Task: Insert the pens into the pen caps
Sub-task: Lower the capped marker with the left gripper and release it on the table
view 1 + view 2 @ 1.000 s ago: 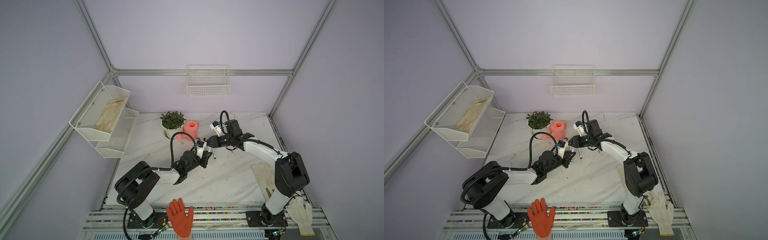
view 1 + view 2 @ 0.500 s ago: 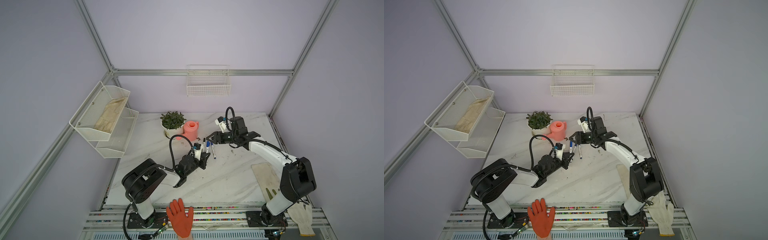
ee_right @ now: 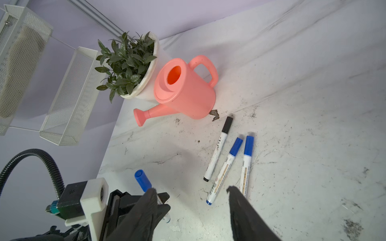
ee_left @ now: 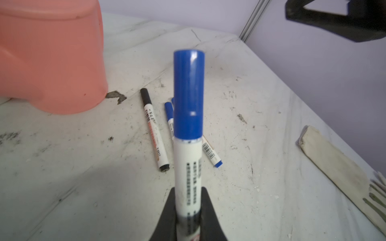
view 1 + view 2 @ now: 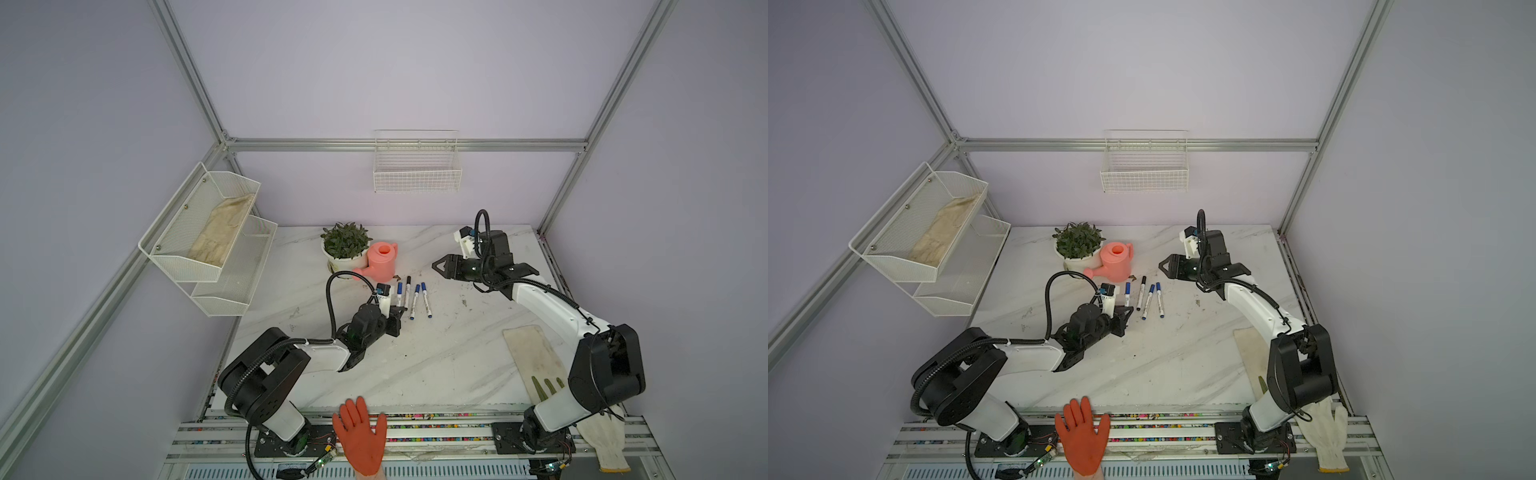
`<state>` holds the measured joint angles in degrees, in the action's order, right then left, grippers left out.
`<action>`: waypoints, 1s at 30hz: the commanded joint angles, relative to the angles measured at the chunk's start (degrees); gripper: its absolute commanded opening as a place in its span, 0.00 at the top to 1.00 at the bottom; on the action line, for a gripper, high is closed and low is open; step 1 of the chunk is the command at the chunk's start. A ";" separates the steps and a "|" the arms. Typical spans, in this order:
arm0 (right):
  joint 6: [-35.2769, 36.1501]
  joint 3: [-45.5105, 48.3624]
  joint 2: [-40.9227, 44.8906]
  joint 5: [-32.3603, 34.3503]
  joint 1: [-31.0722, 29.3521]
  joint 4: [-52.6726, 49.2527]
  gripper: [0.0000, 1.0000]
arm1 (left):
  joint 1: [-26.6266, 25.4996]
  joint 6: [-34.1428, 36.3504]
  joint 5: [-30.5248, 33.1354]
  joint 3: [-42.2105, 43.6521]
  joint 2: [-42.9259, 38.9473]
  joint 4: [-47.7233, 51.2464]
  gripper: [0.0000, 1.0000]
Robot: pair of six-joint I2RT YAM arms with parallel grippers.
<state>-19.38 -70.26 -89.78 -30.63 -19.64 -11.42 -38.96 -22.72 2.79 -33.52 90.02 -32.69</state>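
The pen in my left gripper is already capped, so next my left gripper should lower outward, tip the pen flat and let go of it on the bare tabletop (image 5: 1133,299) (image 4: 140,147) beside the black-capped pen.
My left gripper (image 4: 188,200) is shut on the white barrel of a pen (image 4: 188,162) whose blue pen cap (image 4: 188,94) sits on its end, pointing away and up. In both top views this pen (image 5: 399,293) stands left of three capped pens lying side by side on the table: one black-capped (image 5: 407,290) and two blue-capped (image 5: 414,301) (image 5: 426,299). My right gripper (image 5: 436,266) hangs open and empty above the table, right of the pens. In the right wrist view its fingers (image 3: 240,206) frame the lying pens (image 3: 224,171).
A pink watering can (image 5: 382,259) and a potted plant (image 5: 345,241) stand just behind the pens. A flat cloth (image 5: 536,361) lies at the front right. An orange-gloved hand (image 5: 361,436) rests at the front edge. Wire shelves (image 5: 208,232) hang on the left wall.
My right gripper opened, let go at the capped end of the held pen and drew back to the right. The left gripper kept the pen and sank slightly.
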 commanded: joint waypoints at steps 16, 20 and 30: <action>-0.76 0.69 0.74 1.49 0.21 -0.45 0.46 | 7.57 5.14 -4.81 -22.03 9.47 24.35 1.00; -0.67 0.79 0.75 1.86 0.30 -0.71 0.46 | 7.67 5.16 -5.79 -25.34 12.23 26.39 1.00; -0.31 0.73 0.55 2.24 0.26 -1.25 0.47 | 7.76 2.20 -6.38 -30.32 17.52 30.85 0.95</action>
<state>-19.88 -70.08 -89.78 -29.26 -19.57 -11.73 -31.51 -19.16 -2.37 -58.13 106.91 -3.29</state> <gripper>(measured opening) 0.530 0.126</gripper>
